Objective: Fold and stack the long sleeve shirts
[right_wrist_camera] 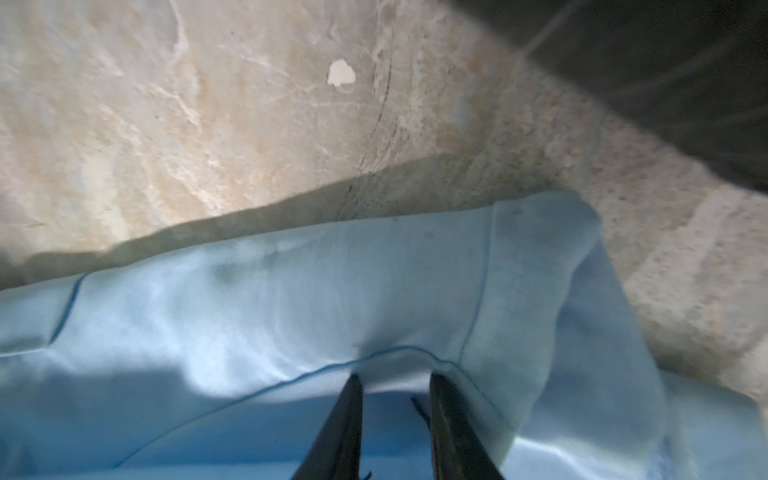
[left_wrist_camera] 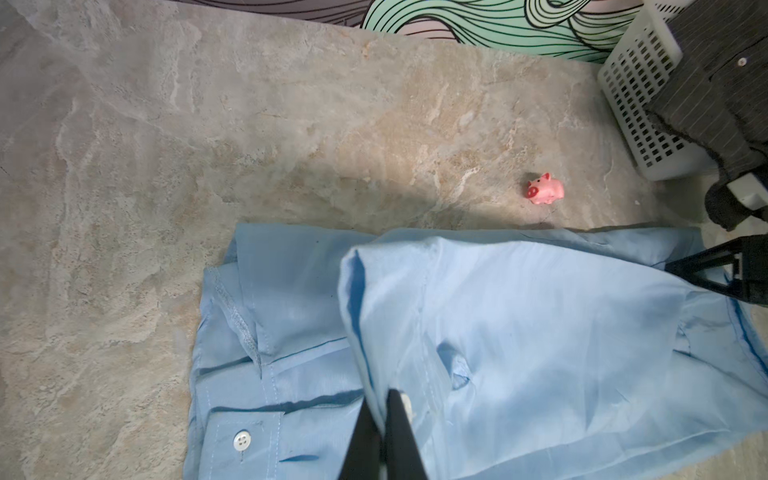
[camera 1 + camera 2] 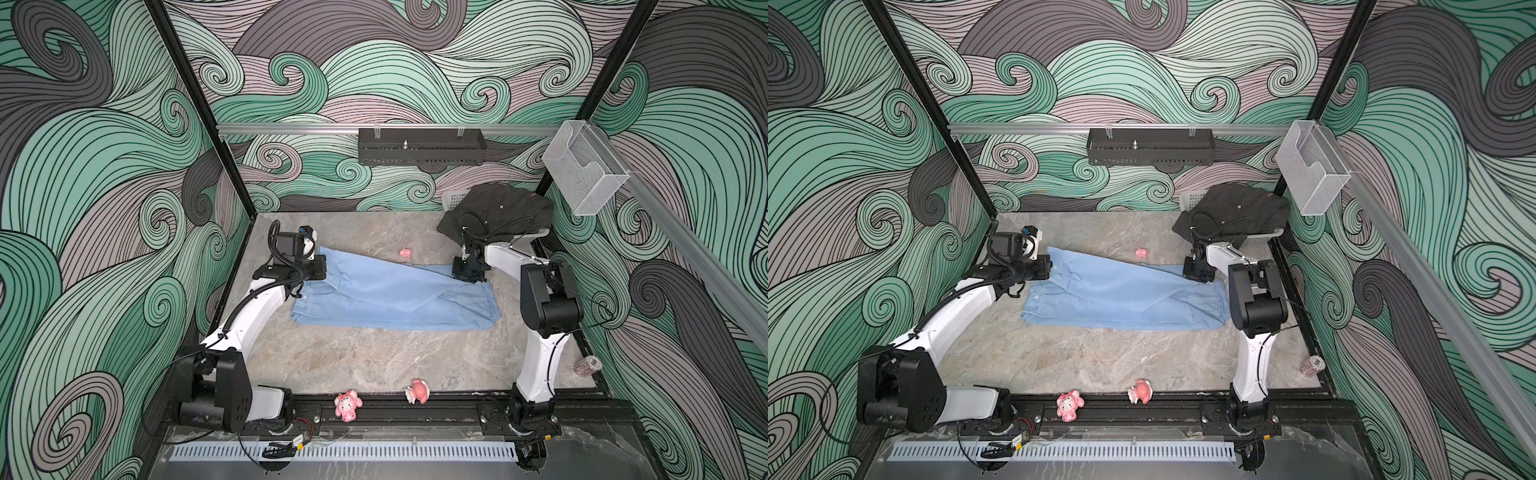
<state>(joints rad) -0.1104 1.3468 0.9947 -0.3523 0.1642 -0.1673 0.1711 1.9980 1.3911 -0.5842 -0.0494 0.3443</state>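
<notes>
I should next lower the layer's edge in my left gripper onto the folds at the shirt's buttoned end and let go of it there, because the layer's edge is still hanging above them.
The light blue shirt lies partly folded across the middle of the table, with one layer lifted along its far side. My left gripper is shut on the edge of that layer at the shirt's left end. My right gripper is at the shirt's far right corner. Its jaws stand apart, with a fold of the blue cloth just at their tips. The dark pinstriped shirt is heaped over a white basket in the back right corner.
A small pink pig toy stands on the table behind the blue shirt. Two pink toys sit at the front rail. A small cup is at the right edge. A black shelf hangs on the back wall.
</notes>
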